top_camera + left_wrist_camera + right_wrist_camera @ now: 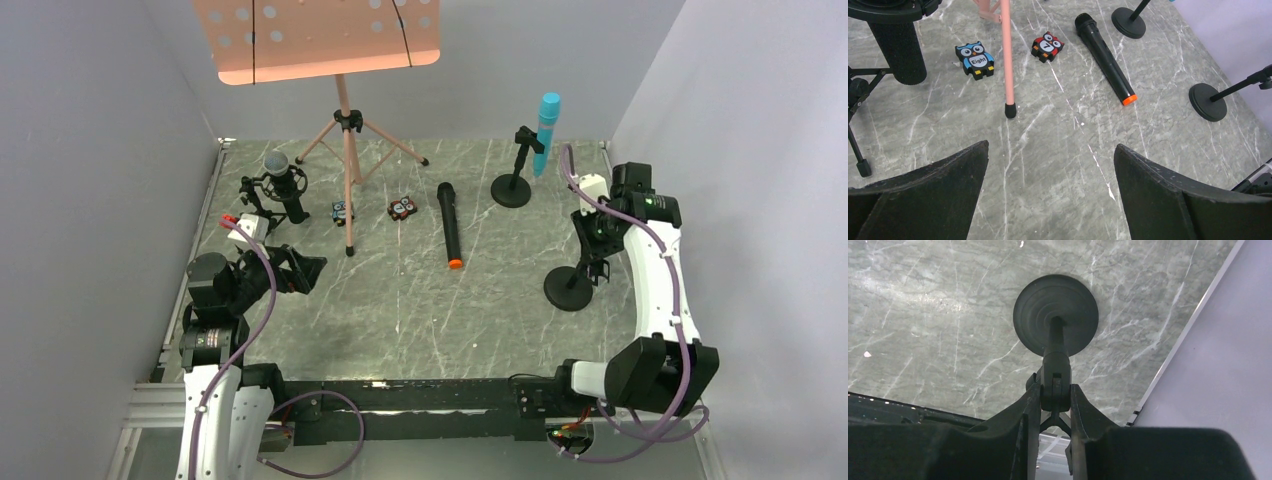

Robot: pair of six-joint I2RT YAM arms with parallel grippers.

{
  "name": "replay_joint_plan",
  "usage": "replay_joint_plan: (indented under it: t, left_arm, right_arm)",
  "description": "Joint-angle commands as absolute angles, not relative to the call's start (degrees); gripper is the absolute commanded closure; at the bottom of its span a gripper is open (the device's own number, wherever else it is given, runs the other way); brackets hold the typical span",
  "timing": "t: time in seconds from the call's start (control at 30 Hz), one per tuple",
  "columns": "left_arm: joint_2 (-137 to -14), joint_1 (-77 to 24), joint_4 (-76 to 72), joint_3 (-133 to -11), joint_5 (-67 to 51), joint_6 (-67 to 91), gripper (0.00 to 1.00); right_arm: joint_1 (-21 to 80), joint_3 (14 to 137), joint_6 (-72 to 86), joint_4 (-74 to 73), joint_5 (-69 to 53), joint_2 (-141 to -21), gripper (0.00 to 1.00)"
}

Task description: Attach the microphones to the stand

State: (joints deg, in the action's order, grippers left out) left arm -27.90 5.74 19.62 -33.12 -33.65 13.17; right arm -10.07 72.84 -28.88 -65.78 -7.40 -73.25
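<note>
My right gripper will next carry the empty stand back and toward the middle of the table, moving left past the microphone's orange end on the side nearer to me, as the stand is apart from the lying microphone.
The black microphone with the orange end [450,225] lies flat mid-table; it also shows in the left wrist view [1105,57]. The turquoise microphone [548,120] sits upright in a round-base stand [511,190] at the back right. The black microphone with the silver mesh head [283,178] sits in a tripod holder at the back left. My right gripper [600,245] [1054,390] is shut on the clip head of an empty round-base stand [568,288] [1055,315]. My left gripper [300,270] [1050,150] is open and empty, above bare table left of the lying microphone.
A pink music stand [345,120] on tripod legs stands at the back; one leg [1007,55] ends near my left gripper. A blue owl piece [975,60] and a red owl piece [1047,46] lie beside that leg. Grey walls close in left and right.
</note>
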Motion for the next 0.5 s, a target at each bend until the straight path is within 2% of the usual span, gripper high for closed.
replay_joint_plan:
  t: [0.0, 0.17, 0.27, 0.47]
  left_arm:
    - [-27.54, 5.53, 18.66, -34.28, -34.54, 12.57, 0.01]
    - [-27.49, 5.54, 16.75, -33.9, -37.58, 12.8, 0.01]
    - [-27.64, 5.5, 15.56, -33.58, -39.98, 13.04, 0.01]
    - [-27.45, 5.36, 13.09, -32.77, -44.03, 13.39, 0.01]
  right_arm:
    - [-7.56, 72.21, -28.98, -66.31, -6.91, -72.38, 0.9]
    - [2.77, 77.67, -29.34, -69.07, -14.96, -70.68, 0.94]
    - [9.42, 80.1, -30.81, -70.87, -25.17, -71.34, 0.94]
    - [23.9, 83.75, -31.81, -67.57, -32.19, -75.63, 0.94]
